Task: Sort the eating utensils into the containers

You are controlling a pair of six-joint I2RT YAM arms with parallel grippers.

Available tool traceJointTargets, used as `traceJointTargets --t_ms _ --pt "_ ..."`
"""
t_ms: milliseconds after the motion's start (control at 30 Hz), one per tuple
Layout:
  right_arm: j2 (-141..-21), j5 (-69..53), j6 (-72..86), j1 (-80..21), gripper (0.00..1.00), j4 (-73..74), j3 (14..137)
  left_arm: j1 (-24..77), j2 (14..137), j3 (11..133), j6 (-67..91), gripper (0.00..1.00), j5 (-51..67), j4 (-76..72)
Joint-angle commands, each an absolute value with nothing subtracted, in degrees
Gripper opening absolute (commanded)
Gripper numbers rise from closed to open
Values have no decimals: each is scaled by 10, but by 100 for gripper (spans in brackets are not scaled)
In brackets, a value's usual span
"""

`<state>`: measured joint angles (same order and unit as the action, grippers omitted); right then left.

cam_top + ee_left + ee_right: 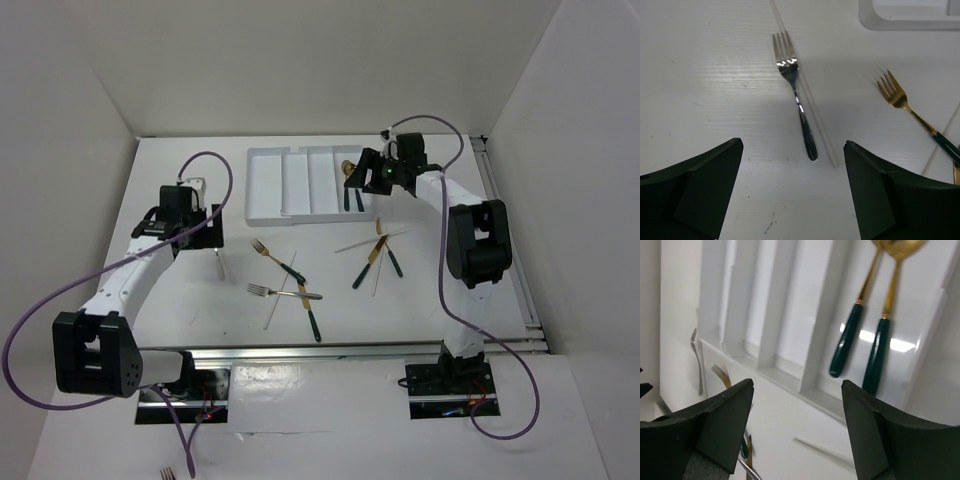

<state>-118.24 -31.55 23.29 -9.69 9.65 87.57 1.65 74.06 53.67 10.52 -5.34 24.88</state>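
The left gripper needs to move across and down onto the gold fork's neck, clear of the knife, because the fork's neck is below it and to its right in the top view.
The white tray [268, 190] with long compartments lies at the back of the table. Two gold spoons with dark green handles [847, 340] [352, 190] lie side by side in its rightmost compartment. My right gripper [797, 385] [363, 178] hangs open just above the tray's near edge beside them, holding nothing. My left gripper [792, 145] [207, 240] is open low over the table. A silver fork and a pale chopstick [812, 115] lie just ahead of it, apart from its fingers.
A gold fork [897, 95] [265, 250], a silver fork [270, 291] and a gold knife [305, 300] lie mid-table with chopsticks. Another cluster of utensils [375, 260] lies right of centre. A chopstick [825, 452] rests below the right gripper. White walls close in three sides.
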Motion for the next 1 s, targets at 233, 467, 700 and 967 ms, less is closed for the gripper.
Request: traceJointTargets --t_ms 233,467,700,967 --pt "-1007 -287 88 -105 79 73 824 123 725 583 204 90 46 339" --pt "-1001 -287 90 -83 79 97 824 184 810 634 279 92 67 374" --pt "-984 -276 95 -77 78 102 802 228 920 704 325 85 101 388" --pt "-959 -271 95 -50 78 107 784 238 1003 720 361 74 106 401"
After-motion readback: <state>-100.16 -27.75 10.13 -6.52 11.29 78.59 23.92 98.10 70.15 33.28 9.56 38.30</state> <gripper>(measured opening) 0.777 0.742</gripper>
